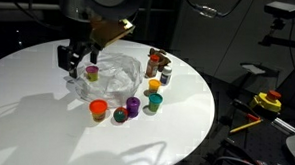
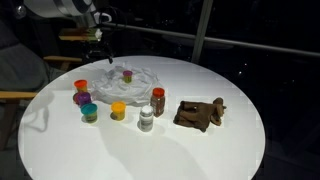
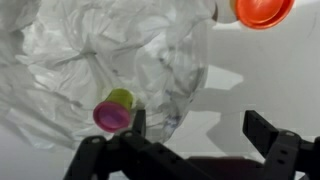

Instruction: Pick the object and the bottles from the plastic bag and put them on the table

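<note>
The robot's gripper will next go to the left in the wrist view and down over the pink-capped bottle, as the bottle lies below the gripper, beside one fingertip, outside the fingers.
The wrinkly plastic bag (image 1: 116, 71) (image 2: 125, 80) (image 3: 90, 50) lies in the middle of the round white table (image 1: 46, 118) (image 2: 220, 150). One pink-capped bottle (image 3: 112, 112) (image 1: 92, 72) (image 2: 127, 73) lies on the bag. My gripper (image 3: 200, 130) (image 1: 76, 61) (image 2: 100, 50) hangs open at the bag's edge; the pink-capped bottle is just beside one finger (image 3: 136, 122) and nothing is between the jaws. Several bright-capped bottles (image 1: 126, 109) (image 2: 90, 103) stand on the table beside the bag. The dark brown object (image 2: 200, 113) rests on the table, away from the bag.
Two taller jars (image 2: 158, 100) (image 2: 146, 118) stand between the bag and the dark object. An orange cap (image 3: 262, 10) shows at the top of the wrist view. The table's rim drops off to a dark floor with tools (image 1: 267, 103) at one side.
</note>
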Motion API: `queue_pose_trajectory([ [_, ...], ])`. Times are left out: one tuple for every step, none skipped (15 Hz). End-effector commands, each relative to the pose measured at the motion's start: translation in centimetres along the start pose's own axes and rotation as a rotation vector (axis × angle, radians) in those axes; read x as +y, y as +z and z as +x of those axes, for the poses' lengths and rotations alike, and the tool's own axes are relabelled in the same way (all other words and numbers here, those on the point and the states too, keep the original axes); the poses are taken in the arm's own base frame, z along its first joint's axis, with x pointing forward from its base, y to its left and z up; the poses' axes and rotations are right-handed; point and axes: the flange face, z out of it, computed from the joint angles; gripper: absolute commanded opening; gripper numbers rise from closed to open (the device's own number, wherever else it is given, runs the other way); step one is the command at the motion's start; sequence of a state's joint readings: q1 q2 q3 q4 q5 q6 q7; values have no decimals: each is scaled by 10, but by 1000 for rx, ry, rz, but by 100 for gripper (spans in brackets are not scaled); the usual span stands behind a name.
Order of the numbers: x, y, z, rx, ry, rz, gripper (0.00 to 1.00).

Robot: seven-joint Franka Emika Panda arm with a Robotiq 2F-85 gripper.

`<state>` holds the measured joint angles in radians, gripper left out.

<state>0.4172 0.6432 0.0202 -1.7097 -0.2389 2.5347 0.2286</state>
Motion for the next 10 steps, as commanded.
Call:
queue_pose_trajectory([
  [46, 6, 31, 26, 40, -45, 100],
  [60, 14, 34, 22, 57, -53, 99],
  [74, 21, 37, 12, 78, -58, 100],
  [85, 29, 38, 4, 95, -60, 100],
  [94, 37, 39, -8, 111, -58, 100],
  [101, 42, 41, -25, 126, -45, 100],
  [110, 51, 41, -37, 139, -42, 100],
  [113, 54, 42, -48, 151, -29, 100],
  [119, 61, 44, -57, 161, -26, 100],
  [120, 64, 46, -63, 168, -18, 100],
])
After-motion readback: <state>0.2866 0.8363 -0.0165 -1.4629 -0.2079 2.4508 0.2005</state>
